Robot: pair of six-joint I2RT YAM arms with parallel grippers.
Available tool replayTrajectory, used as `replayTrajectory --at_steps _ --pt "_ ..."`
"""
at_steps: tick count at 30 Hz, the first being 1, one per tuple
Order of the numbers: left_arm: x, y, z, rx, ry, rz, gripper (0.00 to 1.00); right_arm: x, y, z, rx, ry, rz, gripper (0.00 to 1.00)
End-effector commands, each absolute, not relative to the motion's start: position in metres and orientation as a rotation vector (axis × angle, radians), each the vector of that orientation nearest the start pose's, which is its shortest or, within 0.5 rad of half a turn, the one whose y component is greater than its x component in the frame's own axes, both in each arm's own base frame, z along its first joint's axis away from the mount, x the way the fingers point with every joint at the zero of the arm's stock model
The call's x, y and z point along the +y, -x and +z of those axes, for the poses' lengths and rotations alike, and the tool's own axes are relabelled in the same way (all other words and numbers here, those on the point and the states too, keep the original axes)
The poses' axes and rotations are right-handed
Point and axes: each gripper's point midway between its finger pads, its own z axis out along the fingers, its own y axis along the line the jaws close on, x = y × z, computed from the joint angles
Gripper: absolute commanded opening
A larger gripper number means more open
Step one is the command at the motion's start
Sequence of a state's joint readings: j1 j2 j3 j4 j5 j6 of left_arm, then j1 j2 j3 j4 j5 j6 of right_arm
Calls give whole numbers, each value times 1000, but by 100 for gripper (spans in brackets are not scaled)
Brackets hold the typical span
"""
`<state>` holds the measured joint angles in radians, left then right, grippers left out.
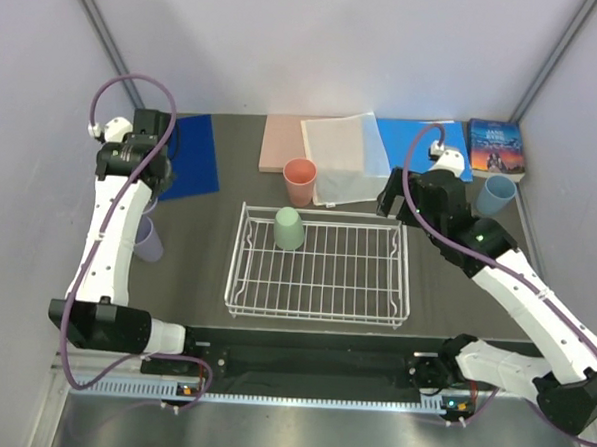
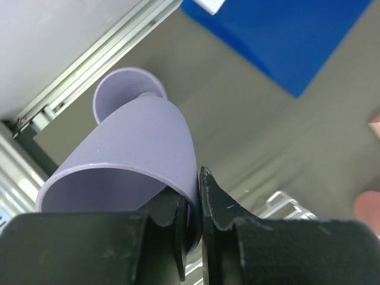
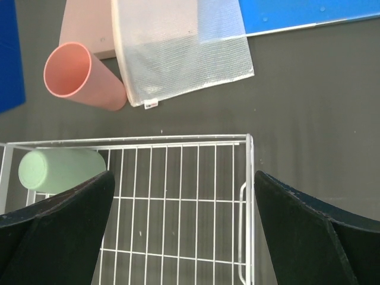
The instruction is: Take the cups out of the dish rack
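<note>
My left gripper is holding a cup and needs to move over the second lavender cup next. It should lower the held cup into that cup's opening [image 1: 142,225] [image 2: 126,92], which faces up, and then release it.
The white wire dish rack [image 1: 375,288] [image 3: 247,178] sits mid-table. One pale green cup [image 1: 289,228] [image 3: 59,170] stands upside down in its back left part. Just behind the rack a salmon pink cup [image 1: 300,181] [image 3: 80,77] stands on the table, and a light blue cup [image 1: 496,196] stands far right. At the left edge my left gripper [image 2: 199,178] is shut on the rim wall of a lavender cup [image 2: 142,142]; a second lavender cup [image 1: 149,240] [image 2: 119,89] stands beside it. My right gripper [image 1: 392,203] [image 3: 183,173] hangs open and empty over the rack's back right corner.
Blue folders [image 1: 194,156] [image 1: 418,142], a pink board [image 1: 281,142] and a translucent mesh pouch [image 1: 342,158] [image 3: 178,47] lie along the back. A book [image 1: 495,147] lies at the back right. Walls close in on both sides, with a metal rail [image 2: 89,71] near the left cups.
</note>
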<state>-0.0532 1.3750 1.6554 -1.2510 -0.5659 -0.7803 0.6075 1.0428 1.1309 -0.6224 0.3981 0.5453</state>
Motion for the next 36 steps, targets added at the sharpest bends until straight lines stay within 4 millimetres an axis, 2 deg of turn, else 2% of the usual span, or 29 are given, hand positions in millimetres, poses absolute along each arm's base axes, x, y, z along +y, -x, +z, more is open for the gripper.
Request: replayTrajectory --at_steps 1,4,5,8,14,18,20,25,31,34,36 --pt "64 -283 266 2128 1120 361 0 162 -296 273 2045 -105 352 100" --pt "76 -272 247 2120 1197 386 0 169 -296 269 2069 -83 366 100" --pt "77 -273 246 2105 1204 369 0 170 -295 268 2075 -78 369 99" --pt "82 -265 224 2131 1242 392 0 175 -293 264 2092 -72 384 99" --pt "90 -257 215 2128 1271 433 0 180 -287 260 2112 -68 411 100" --pt "92 -260 208 2132 1278 409 0 183 -282 260 2120 -62 423 100" --pt "93 -263 211 2118 1284 390 0 184 -279 260 2116 -60 436 100" --pt "86 -279 239 2059 1260 269 0 185 -273 252 2134 -59 446 99" --pt "79 -286 263 2019 1256 180 0 186 -273 246 2154 -60 442 100" --pt "85 -290 268 1999 1259 212 0 189 -274 246 2158 -53 448 100" --pt "88 -295 264 2007 1268 233 0 192 -274 244 2168 -44 457 100"
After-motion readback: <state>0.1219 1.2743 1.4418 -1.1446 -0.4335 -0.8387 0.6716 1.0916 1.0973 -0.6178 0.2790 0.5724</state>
